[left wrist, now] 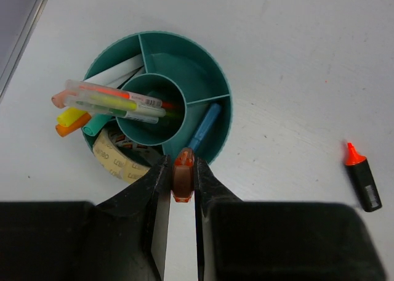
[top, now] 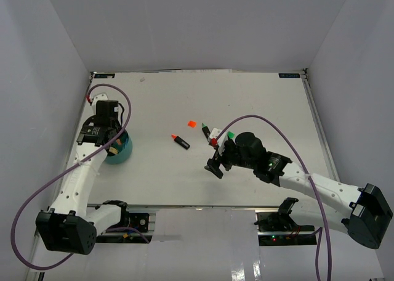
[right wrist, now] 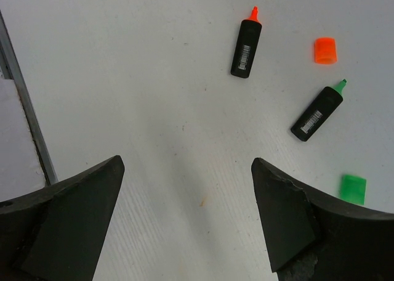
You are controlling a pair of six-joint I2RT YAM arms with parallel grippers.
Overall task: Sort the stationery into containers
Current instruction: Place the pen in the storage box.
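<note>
The left gripper comes down over the tub's section with the blue pen (top: 125,145) (left wrist: 202,127) next, then releases the orange pen there.
The round teal tub (left wrist: 209,77) with inner dividers holds several pens, highlighters and a tan tape roll (left wrist: 114,158). My left gripper (left wrist: 183,170) is shut on an orange pen (left wrist: 183,177) seen end-on, just above the tub's near rim (top: 121,154). My right gripper (right wrist: 188,170) is open and empty above bare table. Ahead of it lie a black marker with an orange tip (right wrist: 246,40), an orange square (right wrist: 325,50), a black marker with a green tip (right wrist: 317,114) and a green square (right wrist: 353,188).
The orange-tipped marker (top: 180,141) lies mid-table, with the orange square (top: 191,123) behind it. A small white and red fitting is part of the right arm's wrist. White walls enclose the table on three sides.
</note>
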